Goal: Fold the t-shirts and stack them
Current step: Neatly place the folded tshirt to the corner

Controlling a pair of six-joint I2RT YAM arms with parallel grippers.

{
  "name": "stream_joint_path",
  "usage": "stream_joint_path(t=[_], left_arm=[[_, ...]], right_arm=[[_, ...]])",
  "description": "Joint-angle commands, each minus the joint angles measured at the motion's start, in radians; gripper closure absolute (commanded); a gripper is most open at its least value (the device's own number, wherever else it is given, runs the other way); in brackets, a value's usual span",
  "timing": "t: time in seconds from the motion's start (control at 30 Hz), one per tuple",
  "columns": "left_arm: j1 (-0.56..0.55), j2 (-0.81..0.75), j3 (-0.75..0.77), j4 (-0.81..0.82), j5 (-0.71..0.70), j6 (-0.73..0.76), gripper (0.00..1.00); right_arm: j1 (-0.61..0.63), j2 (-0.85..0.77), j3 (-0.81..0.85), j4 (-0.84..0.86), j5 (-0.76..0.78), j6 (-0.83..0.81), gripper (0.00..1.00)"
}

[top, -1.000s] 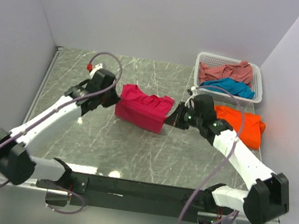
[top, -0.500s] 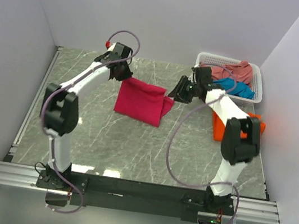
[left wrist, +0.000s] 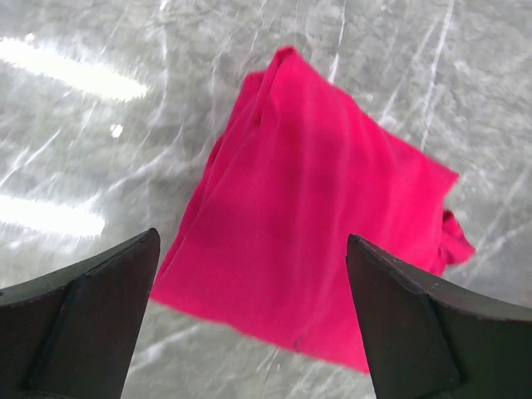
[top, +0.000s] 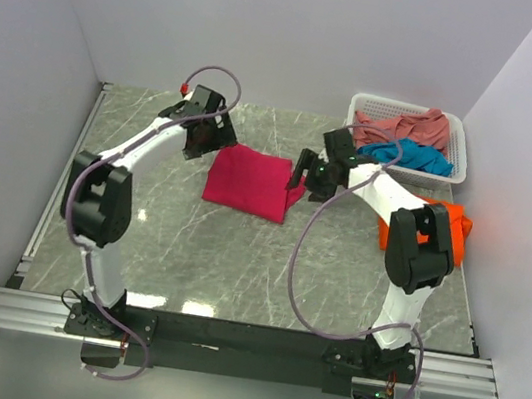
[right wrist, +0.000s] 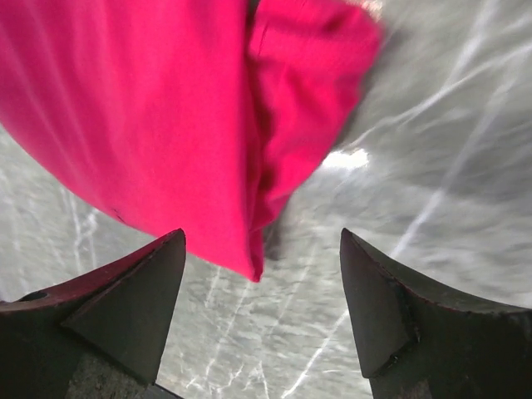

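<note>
I will next move my right gripper down and left in the top view onto the t-shirt's right side (right wrist: 248, 248), as the open fingers are still above the table and hold no cloth yet.
The magenta-pink t-shirt (top: 250, 182) lies folded flat on the marble table, also seen in the left wrist view (left wrist: 316, 224) and right wrist view (right wrist: 166, 116). My left gripper (top: 217, 136) hovers open just off its far left corner, nothing between its fingers (left wrist: 83, 316). Off the shirt's far right corner my right gripper (top: 302, 175) is open too and holds nothing; its fingers (right wrist: 399, 316) stand wide. An orange t-shirt (top: 449, 227) lies at the right, partly behind the right arm. Teal-blue (top: 416, 157) and salmon-pink (top: 399, 127) t-shirts sit in the basket.
The white lattice basket (top: 463, 140) stands at the back right corner. White walls close the table on the left, back and right. Both arms arch over the table from the near rail (top: 243, 343).
Both grippers have carried the pink shirt's near edge back over itself, opened and let go. The shirt now lies flat in a smaller fold. Both arms have reached further back.
</note>
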Motion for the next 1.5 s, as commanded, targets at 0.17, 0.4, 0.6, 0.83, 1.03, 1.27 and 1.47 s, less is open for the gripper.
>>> stream_joint_path(t=[0.17, 0.4, 0.6, 0.83, 1.03, 1.27, 1.47], left_arm=[[-0.003, -0.250, -0.299, 0.139, 0.033, -0.028, 0.01], [-0.003, -0.299, -0.374, 0.138, 0.001, -0.032, 0.01], [0.000, -0.288, -0.388, 0.137, -0.001, -0.035, 0.01], [0.031, -0.314, -0.414, 0.133, 0.004, -0.038, 0.01], [0.077, -0.379, -0.469, 0.161, 0.037, -0.034, 0.01], [0.120, -0.423, -0.514, 0.196, 0.099, -0.020, 0.01], [0.141, -0.426, -0.515, 0.195, 0.122, -0.006, 0.01]], right_arm=[[0.088, 0.073, 0.078, 0.063, 0.160, 0.118, 0.16], [0.102, 0.245, 0.261, -0.028, 0.220, 0.072, 0.14], [0.122, 0.360, 0.394, -0.106, 0.209, 0.029, 0.21], [0.174, 0.380, 0.393, -0.054, 0.090, 0.054, 0.79], [0.160, 0.230, 0.214, 0.220, -0.068, 0.092, 1.00], [0.088, 0.008, -0.026, 0.481, -0.253, 0.043, 1.00], [-0.019, -0.129, -0.153, 0.355, -0.306, -0.113, 1.00]])
